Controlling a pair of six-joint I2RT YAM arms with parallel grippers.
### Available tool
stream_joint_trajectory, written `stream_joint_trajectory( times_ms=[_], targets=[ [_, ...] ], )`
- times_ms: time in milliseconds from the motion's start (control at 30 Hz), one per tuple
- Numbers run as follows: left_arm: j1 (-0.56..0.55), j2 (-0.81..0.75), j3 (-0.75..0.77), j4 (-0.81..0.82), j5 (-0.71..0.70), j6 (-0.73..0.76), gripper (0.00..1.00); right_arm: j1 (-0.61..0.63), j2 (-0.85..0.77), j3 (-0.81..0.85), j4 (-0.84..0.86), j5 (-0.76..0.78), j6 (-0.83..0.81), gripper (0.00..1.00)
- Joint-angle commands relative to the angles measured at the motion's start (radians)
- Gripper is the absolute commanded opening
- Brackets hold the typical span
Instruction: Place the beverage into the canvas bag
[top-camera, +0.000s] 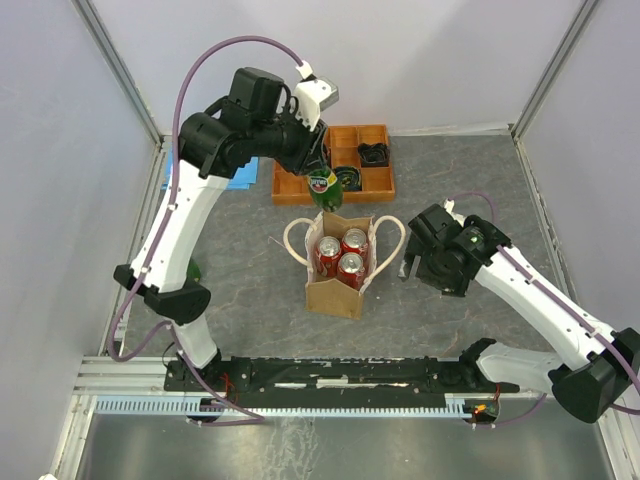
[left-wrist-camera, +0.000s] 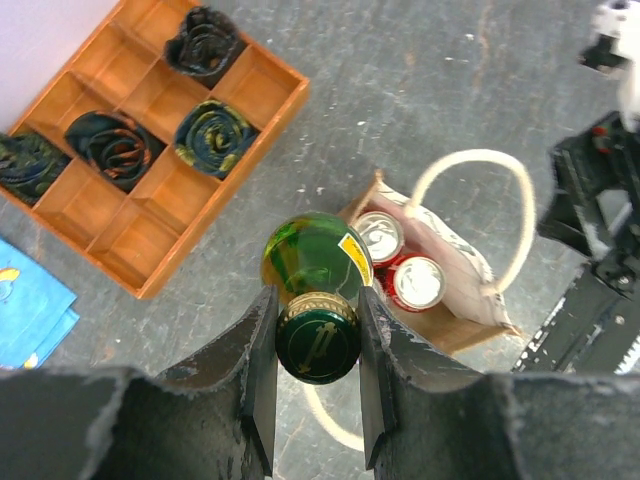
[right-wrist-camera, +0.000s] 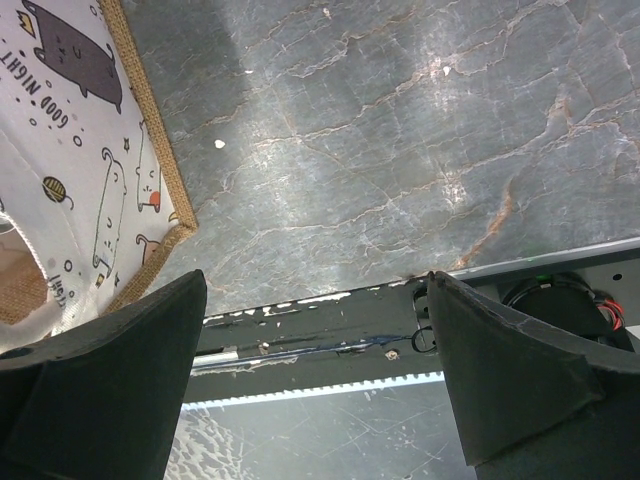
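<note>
The bag's near corner (top-camera: 323, 281) is free of cans. My left gripper should bring the bottle (top-camera: 322, 185) back, lower it onto that corner and let go of it there.
The beverage, a green glass bottle (top-camera: 322, 185) (left-wrist-camera: 310, 255) with a dark green cap (left-wrist-camera: 317, 338), hangs upright. My left gripper (top-camera: 318, 165) (left-wrist-camera: 317, 340) is shut on its capped neck. The bottle is in the air over the far edge of the canvas bag (top-camera: 335, 295) (left-wrist-camera: 455, 330). The tan bag stands upright with cream rope handles (left-wrist-camera: 470, 160) and three red cans (top-camera: 340, 255) (left-wrist-camera: 417, 282) inside. My right gripper (top-camera: 408, 268) (right-wrist-camera: 315, 340) is open and holds nothing, just right of the bag, whose cat-printed side (right-wrist-camera: 90, 200) shows at the left of its view.
An orange compartment tray (top-camera: 385, 185) (left-wrist-camera: 150, 240) holding dark rolled items lies behind the bag. A blue cloth (top-camera: 240, 180) (left-wrist-camera: 30, 305) lies left of the tray. The black base rail (top-camera: 340, 375) (right-wrist-camera: 320, 330) runs along the near table edge.
</note>
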Motion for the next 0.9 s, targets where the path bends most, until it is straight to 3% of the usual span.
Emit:
stream_joint_trajectory(
  times_ms=[0, 867],
  targets=[
    [-0.033, -0.112, -0.010, 0.132, 0.105, -0.033, 0.03, -0.003, -0.004, 0.006, 0.023, 0.002, -0.008, 0.99],
    [-0.151, -0.365, -0.639, 0.218, 0.106, 0.010, 0.03, -0.003, -0.033, -0.014, 0.015, 0.003, 0.001, 0.99]
  ],
)
